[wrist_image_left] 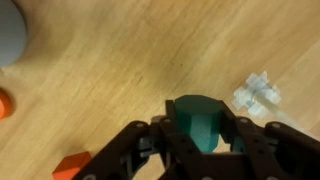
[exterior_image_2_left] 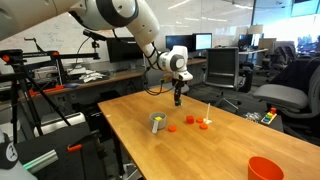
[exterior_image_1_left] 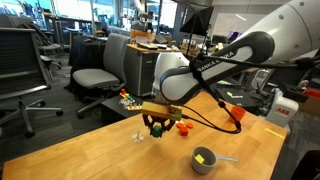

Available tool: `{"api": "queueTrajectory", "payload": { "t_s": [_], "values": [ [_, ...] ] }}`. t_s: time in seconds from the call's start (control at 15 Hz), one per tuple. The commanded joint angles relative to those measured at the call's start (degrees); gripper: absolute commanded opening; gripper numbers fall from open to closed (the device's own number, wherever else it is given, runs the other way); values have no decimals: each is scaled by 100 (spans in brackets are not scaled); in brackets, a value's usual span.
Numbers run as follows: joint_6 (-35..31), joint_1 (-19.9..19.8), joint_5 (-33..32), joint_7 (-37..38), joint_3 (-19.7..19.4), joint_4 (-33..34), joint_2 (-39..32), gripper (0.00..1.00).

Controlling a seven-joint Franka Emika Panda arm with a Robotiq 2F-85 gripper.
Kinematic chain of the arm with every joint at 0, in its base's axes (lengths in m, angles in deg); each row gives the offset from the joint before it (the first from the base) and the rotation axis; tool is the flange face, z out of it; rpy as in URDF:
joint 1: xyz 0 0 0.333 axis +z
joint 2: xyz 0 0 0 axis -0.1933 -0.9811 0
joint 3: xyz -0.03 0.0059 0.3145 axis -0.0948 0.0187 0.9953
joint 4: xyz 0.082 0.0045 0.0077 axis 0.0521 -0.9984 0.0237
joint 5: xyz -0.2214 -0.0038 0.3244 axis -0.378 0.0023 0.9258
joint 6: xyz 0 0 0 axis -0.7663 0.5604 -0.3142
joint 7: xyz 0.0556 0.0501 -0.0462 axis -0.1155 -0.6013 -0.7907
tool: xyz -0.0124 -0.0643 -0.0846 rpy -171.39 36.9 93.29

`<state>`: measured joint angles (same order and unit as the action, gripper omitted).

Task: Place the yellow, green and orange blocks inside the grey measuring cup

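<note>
The gripper will next go toward the left in the wrist view and let go of the green block over the measuring cup's opening (exterior_image_1_left: 205,156), where there is still room beside the yellow block.
My gripper (wrist_image_left: 203,150) is shut on a green block (wrist_image_left: 200,120) and holds it above the wooden table, as both exterior views show (exterior_image_1_left: 155,124) (exterior_image_2_left: 178,99). The grey measuring cup (exterior_image_1_left: 204,160) stands on the table with a yellow block (exterior_image_1_left: 203,155) inside it. The cup also shows in an exterior view (exterior_image_2_left: 157,122) and at the wrist view's top left corner (wrist_image_left: 12,30). Orange blocks (exterior_image_1_left: 183,127) lie on the table near the cup (exterior_image_2_left: 171,128) (exterior_image_2_left: 190,120). Two of them show at the wrist view's left (wrist_image_left: 3,103) (wrist_image_left: 68,166).
A small clear plastic piece (wrist_image_left: 258,92) (exterior_image_1_left: 140,137) lies on the table beside the gripper. An orange bowl (exterior_image_2_left: 265,168) stands at a table corner. Office chairs (exterior_image_1_left: 100,70) and desks surround the table.
</note>
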<state>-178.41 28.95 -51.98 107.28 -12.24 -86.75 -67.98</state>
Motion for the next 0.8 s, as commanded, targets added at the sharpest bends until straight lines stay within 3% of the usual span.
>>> {"api": "queueTrajectory", "payload": {
  "t_s": [0.0, 0.73],
  "values": [
    [82, -86, 147, -430, 438, -1378, 921, 17],
    [208, 124, 389, -508, 493, -3974, 2765, 17]
  ]
}}
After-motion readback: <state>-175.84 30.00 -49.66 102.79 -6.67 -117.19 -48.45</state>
